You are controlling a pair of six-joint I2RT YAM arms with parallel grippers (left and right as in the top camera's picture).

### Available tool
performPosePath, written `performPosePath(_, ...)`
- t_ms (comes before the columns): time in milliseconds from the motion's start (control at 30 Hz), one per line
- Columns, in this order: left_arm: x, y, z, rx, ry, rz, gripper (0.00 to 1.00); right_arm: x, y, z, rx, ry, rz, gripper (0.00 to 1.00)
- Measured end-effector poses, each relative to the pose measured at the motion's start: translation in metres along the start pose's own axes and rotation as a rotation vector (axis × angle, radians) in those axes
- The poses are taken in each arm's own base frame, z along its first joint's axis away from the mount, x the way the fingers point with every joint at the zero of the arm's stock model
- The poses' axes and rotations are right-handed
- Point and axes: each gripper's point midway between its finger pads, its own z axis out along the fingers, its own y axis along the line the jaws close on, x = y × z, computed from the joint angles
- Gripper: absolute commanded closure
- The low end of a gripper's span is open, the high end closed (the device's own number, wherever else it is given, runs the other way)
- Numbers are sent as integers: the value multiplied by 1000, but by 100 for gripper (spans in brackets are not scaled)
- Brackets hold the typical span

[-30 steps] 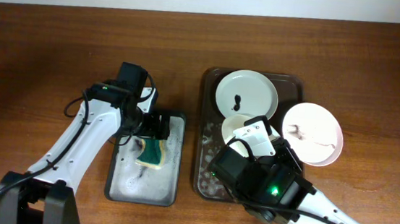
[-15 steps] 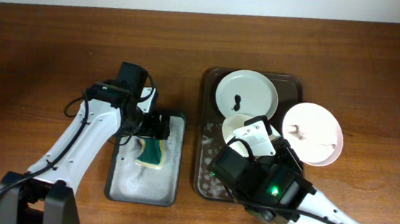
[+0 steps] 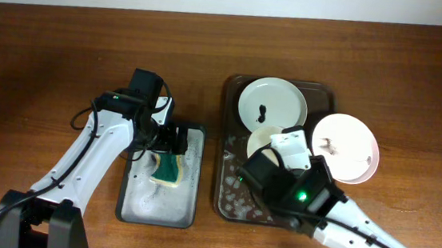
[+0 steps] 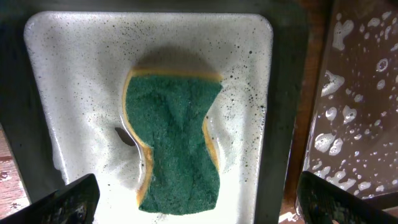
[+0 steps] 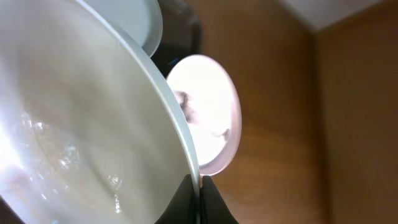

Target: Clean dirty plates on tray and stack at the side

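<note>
The tabletop is bare to the right in the overhead view, past the pinkish plate [image 3: 346,148]. My right gripper will lower the middle white plate there and release it.
The dark brown tray [image 3: 233,101] holds three plates. A greenish-white plate [image 3: 272,103] with a dark smudge lies at its back. A pinkish plate [image 3: 346,148] with smudges lies over the tray's right rim. My right gripper [image 3: 283,148] is shut on the rim of the middle white plate [image 3: 261,139]. In the right wrist view the jaws [image 5: 200,186] pinch that wet plate [image 5: 81,118], with the pinkish plate [image 5: 205,118] behind it. My left gripper [image 3: 167,139] is open above the green sponge [image 3: 169,168]; in the left wrist view the gripper [image 4: 199,202] straddles the sponge [image 4: 174,143] without touching it.
A smaller grey metal tray [image 3: 135,205], wet and sudsy, lies left of the dark tray and holds the sponge. Bare wood tabletop [image 3: 424,94] extends to the right and to the far left [image 3: 32,83]. Soap suds fleck the dark tray floor [image 4: 354,93].
My right arm has come down a little with the middle plate in its jaws. The left arm and sponge have not moved.
</note>
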Motion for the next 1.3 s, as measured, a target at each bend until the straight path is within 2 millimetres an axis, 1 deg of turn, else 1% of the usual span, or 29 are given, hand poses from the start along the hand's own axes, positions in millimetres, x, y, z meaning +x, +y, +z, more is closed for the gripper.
performPosePath(33,0,0,0,0,0,0,0,4,-3,8,-23,50,62,96)
performPosePath(67,0,0,0,0,0,0,0,9,-10,21,-44,119,144,96)
performPosePath(133,1,0,0,2,3,-1,0,12,-25,44,-142,222,293,96)
performPosePath(200,0,-1,0,3,1,0,0,17,-57,70,-246,300,479,96)
performPosePath(233,0,-1,0,4,2,0,0,21,-69,77,-306,322,558,96)
performPosePath(267,0,-1,0,5,1,0,0,25,-87,87,-362,328,668,96)
performPosePath(333,0,-1,0,6,2,0,0,39,-125,102,-378,318,857,96)
performPosePath(367,1,-1,0,7,3,0,0,54,-155,112,-359,308,990,96)
performPosePath(400,1,-1,0,6,3,0,0,70,-175,121,-339,312,1080,96)
performPosePath(467,1,-1,0,6,5,-1,0,98,-197,134,-308,346,1211,96)
performPosePath(500,2,-1,0,6,7,-1,0,123,-209,147,-276,390,1304,96)
performPosePath(567,1,-1,0,6,6,-1,0,153,-218,163,-250,454,1434,96)
performPosePath(600,1,-1,0,6,6,-1,0,165,-219,172,-242,488,1493,96)
performPosePath(633,1,-1,0,6,6,-1,0,182,-217,183,-233,535,1561,96)
performPosePath(667,2,-1,0,5,9,-1,0,193,-218,192,-224,555,1600,93)
performPosePath(700,3,-1,0,5,12,-2,0,204,-218,202,-215,574,1631,66)
performPosePath(733,3,-1,0,5,14,-3,0,209,-219,207,-211,580,1646,45)
performPosePath(767,4,-1,0,5,15,-3,0,214,-219,211,-204,585,1667,38)
performPosePath(800,4,-1,0,4,17,-3,0,214,-219,212,-205,585,1670,37)
performPosePath(867,4,0,0,4,18,-3,0,206,-218,213,-245,559,1653,38)
performPosePath(933,4,-1,0,4,18,-3,0,189,-211,215,-328,521,1604,40)
performPosePath(967,4,0,0,4,18,-3,0,169,-197,214,-431,495,1542,42)
performPosePath(1000,4,0,0,4,18,-3,0,150,-180,210,-522,494,1462,44)
performPosePath(1067,4,-1,0,4,18,-3,0,131,-149,205,-586,541,1299,45)
performPosePath(1133,5,-1,0,4,19,-3,0,114,-124,208,-571,567,1106,46)
performPosePath(1233,5,0,0,3,21,-4,0,95,-106,217,-494,548,894,54)
performPosePath(1267,5,0,0,3,23,-4,0,92,-104,219,-470,544,859,56)
performPosePath(1300,5,0,0,3,22,-4,0,89,-102,220,-447,542,821,60)
